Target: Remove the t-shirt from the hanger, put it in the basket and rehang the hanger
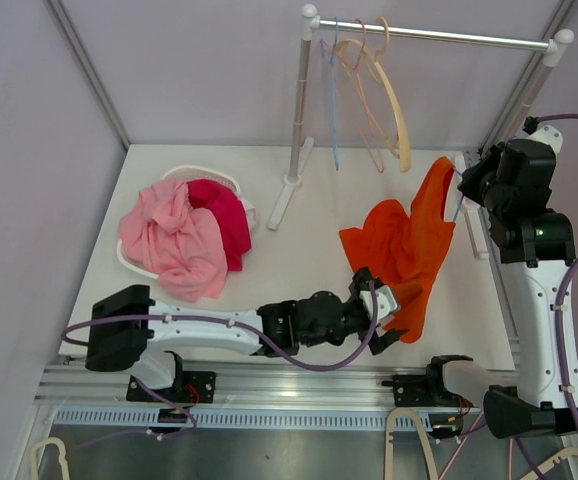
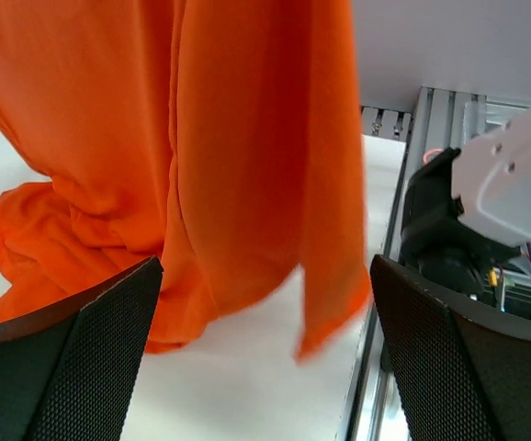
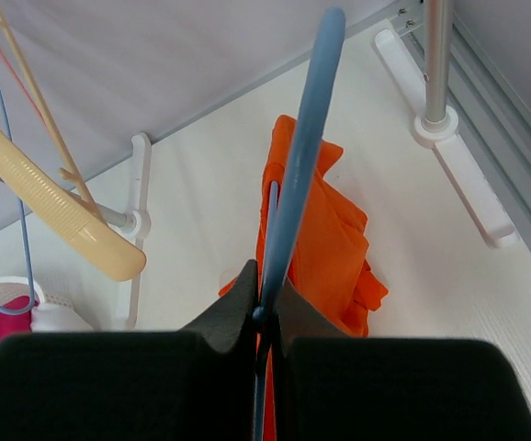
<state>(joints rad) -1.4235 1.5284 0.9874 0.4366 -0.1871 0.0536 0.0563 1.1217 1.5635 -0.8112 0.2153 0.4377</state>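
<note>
The left gripper goes to the right in the top view onto the near shoulder and sleeve [image 1: 407, 326] [image 2: 328, 315] of the t-shirt next, just ahead of its open fingers.
An orange t-shirt [image 1: 409, 245] hangs from a blue hanger [image 3: 307, 156], its lower part bunched on the white table at centre right. My right gripper [image 1: 472, 182] is shut on the hanger's hook [image 3: 265, 285] and holds it up, with the shirt [image 3: 325, 248] draped below. My left gripper [image 1: 384, 310] is open and empty at the shirt's lower edge. In the left wrist view the shirt [image 2: 201, 138] hangs just ahead of the open gripper [image 2: 265, 276], and its hem is between the jaws.
A clothes rack [image 1: 429, 35] stands at the back with a cream hanger [image 1: 394, 110] and thin wire hangers. Its feet [image 1: 284, 195] rest on the table. A white basket [image 1: 231, 182] with pink and red clothes [image 1: 184, 235] sits at the left.
</note>
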